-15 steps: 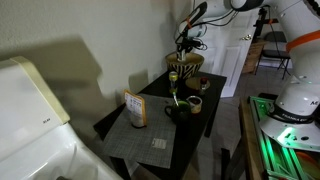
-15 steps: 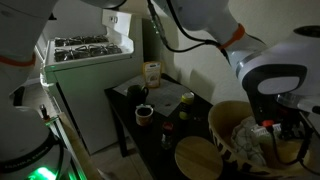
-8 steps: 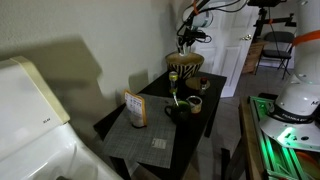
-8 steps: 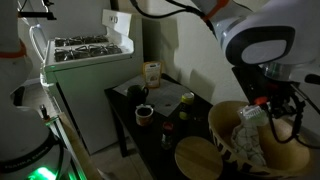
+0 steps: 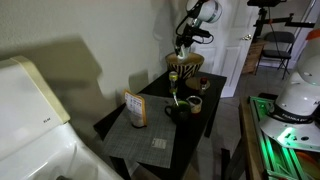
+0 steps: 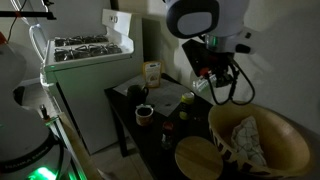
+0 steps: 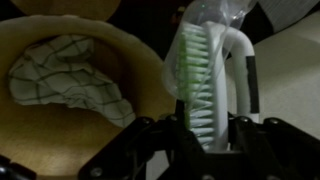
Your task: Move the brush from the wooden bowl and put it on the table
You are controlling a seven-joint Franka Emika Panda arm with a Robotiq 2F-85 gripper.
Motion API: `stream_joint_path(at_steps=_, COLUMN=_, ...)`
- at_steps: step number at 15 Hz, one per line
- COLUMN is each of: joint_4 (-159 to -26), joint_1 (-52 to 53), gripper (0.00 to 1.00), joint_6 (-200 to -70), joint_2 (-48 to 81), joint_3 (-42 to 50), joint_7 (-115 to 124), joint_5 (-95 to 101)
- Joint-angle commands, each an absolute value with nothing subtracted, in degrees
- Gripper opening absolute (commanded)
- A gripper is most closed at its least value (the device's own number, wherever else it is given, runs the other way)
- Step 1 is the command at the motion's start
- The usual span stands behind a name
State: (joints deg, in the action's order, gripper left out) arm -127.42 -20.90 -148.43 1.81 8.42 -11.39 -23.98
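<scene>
I should swing my gripper away from the wooden bowl [image 5: 186,62] next and lower it toward the grey mat on the tabletop beside the carton, so the brush rests clear of the bowl.
My gripper [image 7: 205,128] is shut on the brush [image 7: 200,70], which has green-white bristles and a white looped handle. Its fingers [image 7: 172,128] press it from both sides. The wooden bowl [image 7: 40,130] lies below and to the left in the wrist view, with a checked cloth [image 7: 65,75] in it. In both exterior views the gripper [image 5: 184,38] [image 6: 215,72] hangs above the bowl [image 5: 186,62] [image 6: 270,125], near the far end of the black table [image 5: 182,125] [image 6: 165,135]. The brush is lifted out of the bowl.
On the table stand a carton [image 5: 135,108], small dark cups [image 5: 195,103] [image 6: 144,114] and a grey mat [image 5: 150,142]. A white appliance [image 5: 30,110] [image 6: 85,70] stands beside the table. A round wooden disc [image 6: 198,158] lies near the bowl. A wall is close behind.
The gripper has moved with the brush from over the bowl's inside up and sideways toward the table. The arm has swung across an exterior view.
</scene>
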Motion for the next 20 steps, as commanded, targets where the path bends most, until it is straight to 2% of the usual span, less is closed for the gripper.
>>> stream_joint_path(at_steps=1, joint_4=-139.5, joint_1=-14.2, gripper=0.07, joint_6=-151.8, joint_2=-9.6, joint_3=7.4, joint_7=-18.6, joint_5=-32.0)
stream_joint_path(at_steps=4, joint_4=-143.1, joint_1=-6.9, gripper=0.07, joint_6=-151.9, joint_2=-11.8, joint_3=6.5, joint_7=-18.6, joint_5=-38.0)
stream_joint_path(at_steps=7, joint_4=-143.9, joint_1=-1.7, gripper=0.07, joint_6=-156.6, joint_2=-8.3, joint_3=4.5, joint_7=-16.1, joint_5=-39.4)
stream_joint_path(at_steps=12, joint_4=-140.0, joint_1=-1.7, gripper=0.07, joint_6=-161.6, joint_2=2.7, joint_3=1.2, joint_7=-10.7, joint_5=-33.9)
stream_joint_path(at_steps=16, joint_4=-135.2, joint_1=-0.9, gripper=0.07, joint_6=-164.4, joint_2=10.6, joint_3=2.3, joint_7=-5.1, joint_5=-25.9)
stream_joint_path(at_steps=20, joint_4=-129.0, joint_1=-1.2, gripper=0.07, joint_6=-162.3, joint_2=16.1, joint_3=2.5, joint_7=2.9, joint_5=-18.2)
